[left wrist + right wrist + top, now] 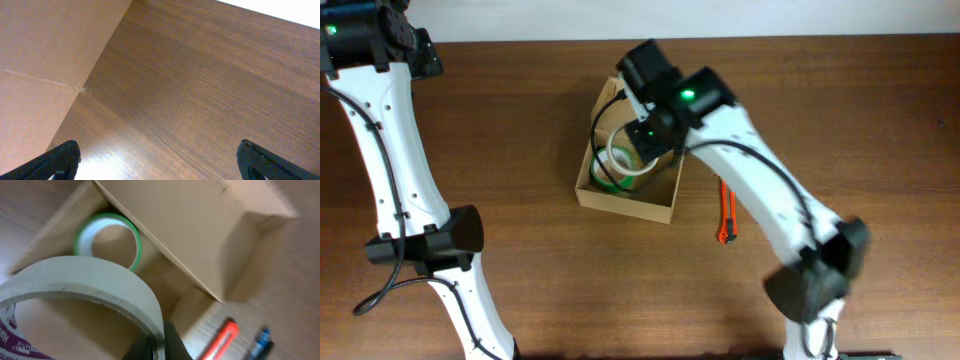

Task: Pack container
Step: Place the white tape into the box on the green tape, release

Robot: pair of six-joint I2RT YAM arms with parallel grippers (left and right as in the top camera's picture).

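Observation:
My right gripper should lower over the green tape roll to release the cream tape roll's rim, since the green tape roll lies below and to its left in the overhead view.
The container is an open tan cardboard box at the table's middle, its flap lid standing up. A green tape roll lies inside it. My right gripper is shut on the rim of a cream tape roll and holds it over the box's inside; from overhead the roll shows under the right arm. My left gripper is open and empty over bare table, at the far left top of the overhead view.
An orange utility knife lies on the table right of the box, also in the right wrist view. A blue pen-like item lies beside it. A cardboard surface fills the left of the left wrist view.

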